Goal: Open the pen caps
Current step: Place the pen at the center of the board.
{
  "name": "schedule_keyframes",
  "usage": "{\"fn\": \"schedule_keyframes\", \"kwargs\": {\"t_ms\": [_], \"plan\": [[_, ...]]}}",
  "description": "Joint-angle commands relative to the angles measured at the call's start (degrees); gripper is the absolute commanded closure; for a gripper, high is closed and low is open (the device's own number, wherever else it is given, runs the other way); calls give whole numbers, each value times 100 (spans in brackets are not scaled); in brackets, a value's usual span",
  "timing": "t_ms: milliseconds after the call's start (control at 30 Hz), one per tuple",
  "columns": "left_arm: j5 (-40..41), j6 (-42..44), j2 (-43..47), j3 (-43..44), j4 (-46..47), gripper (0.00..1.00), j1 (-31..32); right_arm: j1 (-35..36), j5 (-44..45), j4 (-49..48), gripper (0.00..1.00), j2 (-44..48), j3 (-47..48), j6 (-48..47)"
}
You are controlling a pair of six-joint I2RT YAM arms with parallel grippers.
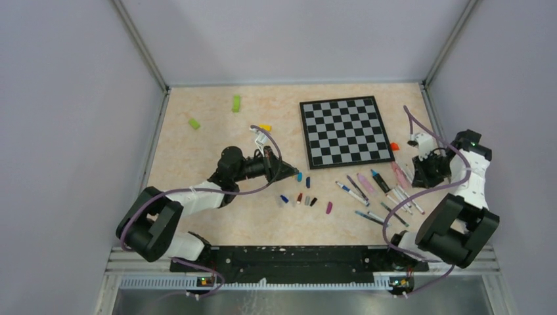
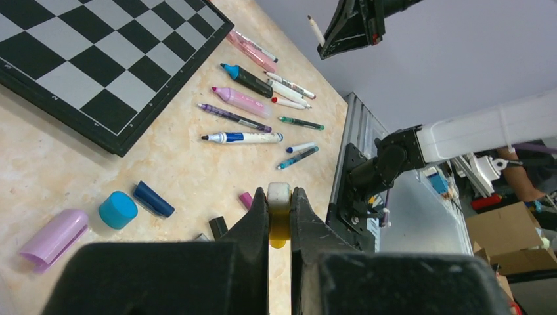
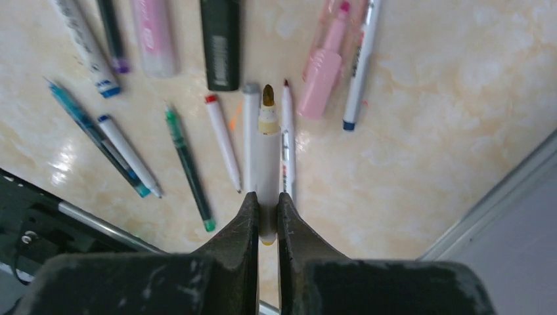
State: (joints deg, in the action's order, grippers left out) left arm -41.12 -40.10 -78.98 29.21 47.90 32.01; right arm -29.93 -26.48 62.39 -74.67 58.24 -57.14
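Observation:
My right gripper moves down toward the side next. It sets the white pen beside the uncapped pens, since they lie below and the table by the side is bare.
My left gripper is shut on a yellow pen cap with a white end, held above the table. My right gripper is shut on a white pen whose yellow tip is bare. That pen also shows in the left wrist view, held in the air. Several loose caps lie in the middle of the table, among them a cyan cap, a dark blue cap and a lilac cap. Several uncapped pens lie below the right gripper, and they also show in the right wrist view.
A chessboard lies at the back, right of centre. Two green blocks and a yellow block lie at the back left. A small orange piece sits by the board's right corner. Walls enclose the table.

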Motion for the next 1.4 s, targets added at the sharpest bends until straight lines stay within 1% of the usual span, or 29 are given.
{"fn": "schedule_keyframes", "kwargs": {"t_ms": [0,133,233,367,667,800,900,1033,1133,1267,1367], "plan": [[-335,185,-62,15,784,100,-11,-485,700,143,100,-398,313,-763],[-324,398,3,49,494,100,-19,-879,787,204,100,-861,426,-972],[-309,319,5,53,482,100,-20,-1029,996,59,100,-1077,311,-1138],[-296,133,44,76,468,100,-19,-1084,1187,-150,100,-1258,221,-1227],[-178,-553,144,-16,380,100,-12,-1085,1150,-403,100,-1467,166,-1317],[-82,-669,276,43,-52,100,2,-1085,1083,-642,99,-1496,-20,-1463],[84,-595,478,158,-602,100,64,-1085,1103,-854,98,-1608,-161,-1562],[319,-311,693,507,-1565,100,211,-1076,1093,-905,95,-1706,-354,-1738],[611,-174,768,657,-1916,100,408,-1076,1092,-974,92,-1629,-546,-1870],[782,-161,702,822,-2053,100,658,-1076,1004,-938,83,-1643,-620,-1950],[863,-24,650,1015,-2304,100,841,-1076,945,-889,74,-1669,-633,-1958]]}}
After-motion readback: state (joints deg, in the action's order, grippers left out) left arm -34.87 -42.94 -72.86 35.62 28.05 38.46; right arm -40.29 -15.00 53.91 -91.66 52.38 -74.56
